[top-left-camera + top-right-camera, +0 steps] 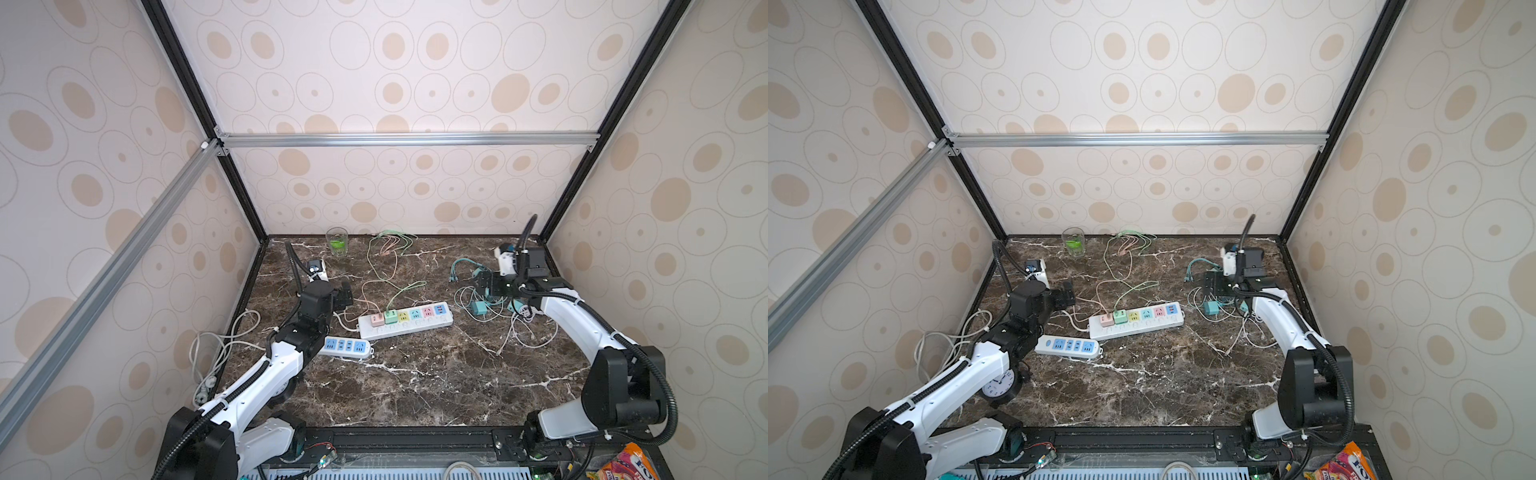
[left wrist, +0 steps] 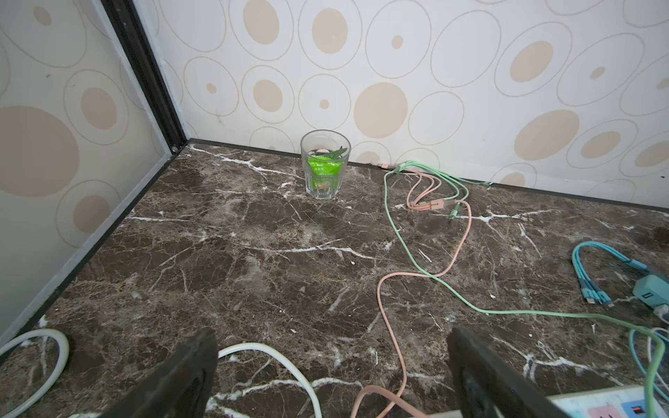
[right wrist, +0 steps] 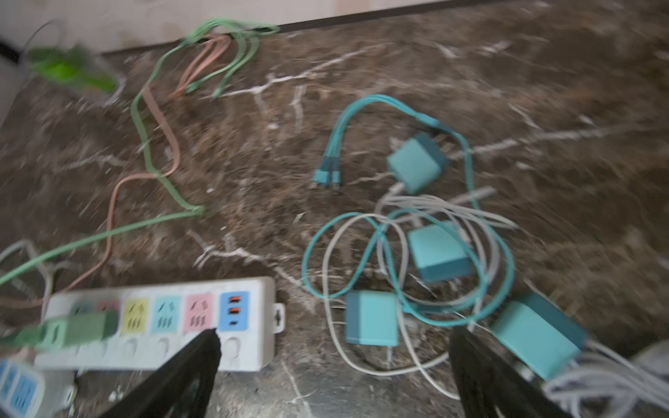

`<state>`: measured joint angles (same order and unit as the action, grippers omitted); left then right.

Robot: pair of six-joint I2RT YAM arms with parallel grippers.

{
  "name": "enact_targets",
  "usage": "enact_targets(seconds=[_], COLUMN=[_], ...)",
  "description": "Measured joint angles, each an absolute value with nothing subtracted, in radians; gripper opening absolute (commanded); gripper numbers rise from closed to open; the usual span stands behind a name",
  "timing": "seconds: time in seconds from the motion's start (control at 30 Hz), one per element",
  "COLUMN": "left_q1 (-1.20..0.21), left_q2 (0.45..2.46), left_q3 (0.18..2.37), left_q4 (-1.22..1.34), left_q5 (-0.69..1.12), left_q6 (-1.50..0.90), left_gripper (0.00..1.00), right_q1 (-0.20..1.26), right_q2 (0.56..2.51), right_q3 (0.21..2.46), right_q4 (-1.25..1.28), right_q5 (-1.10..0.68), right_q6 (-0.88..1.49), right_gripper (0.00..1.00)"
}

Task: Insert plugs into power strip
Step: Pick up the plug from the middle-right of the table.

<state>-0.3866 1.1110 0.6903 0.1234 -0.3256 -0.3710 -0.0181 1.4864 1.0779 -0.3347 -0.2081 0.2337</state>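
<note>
My right gripper tilts down and lowers onto the teal plug beside the bundled white cable next, since this plug lies clear of the looped cables.
A white power strip [image 1: 405, 320] with coloured sockets lies mid-table in both top views. A pink plug [image 1: 377, 319] and a mint green plug [image 1: 390, 316] stand in its left-end sockets, with their cables trailing to the back. Several teal plugs [image 3: 371, 318] lie loose among white and teal cables to the right of the strip. My right gripper [image 3: 335, 333] hangs open over that pile, holding nothing; its wrist view is blurred. My left gripper [image 2: 332, 332] is open and empty just beyond the strip's left end [image 2: 611, 401], over the pink cable [image 2: 387, 315].
A glass [image 1: 336, 241] holding a green packet stands at the back left. A smaller strip [image 1: 347, 347] with blue sockets lies by my left arm, and its white cord [image 1: 216, 345] loops at the left wall. A small clock [image 1: 998, 384] sits under the left arm.
</note>
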Motion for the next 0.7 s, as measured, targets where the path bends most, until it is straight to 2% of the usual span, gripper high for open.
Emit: enact_targets(seconds=[0.13, 0.27, 0.37, 0.7], left_q1=[-0.387, -0.387, -0.387, -0.387], left_q2=[1.106, 1.085, 1.074, 1.097], left_q3=[0.69, 0.687, 0.68, 0.678], left_q4=[0.125, 0.127, 0.131, 0.134], left_q5=[-0.311, -0.311, -0.312, -0.311], left_q6=[-0.371, -0.37, -0.369, -0.355], left_gripper=[0.98, 0.98, 0.98, 0.98], right_q1=[-0.18, -0.208, -0.2, -0.188], right_q2=[1.562, 1.707, 1.8, 1.899], right_q3=[1.092, 1.21, 1.285, 1.367], right_q4=[-0.356, -0.478, -0.542, -0.627], right_q5=[-0.184, -0.116, -0.097, -0.041], right_q6=[0.363, 0.336, 0.31, 0.267], right_gripper=[0.93, 0.71, 0.58, 0.52])
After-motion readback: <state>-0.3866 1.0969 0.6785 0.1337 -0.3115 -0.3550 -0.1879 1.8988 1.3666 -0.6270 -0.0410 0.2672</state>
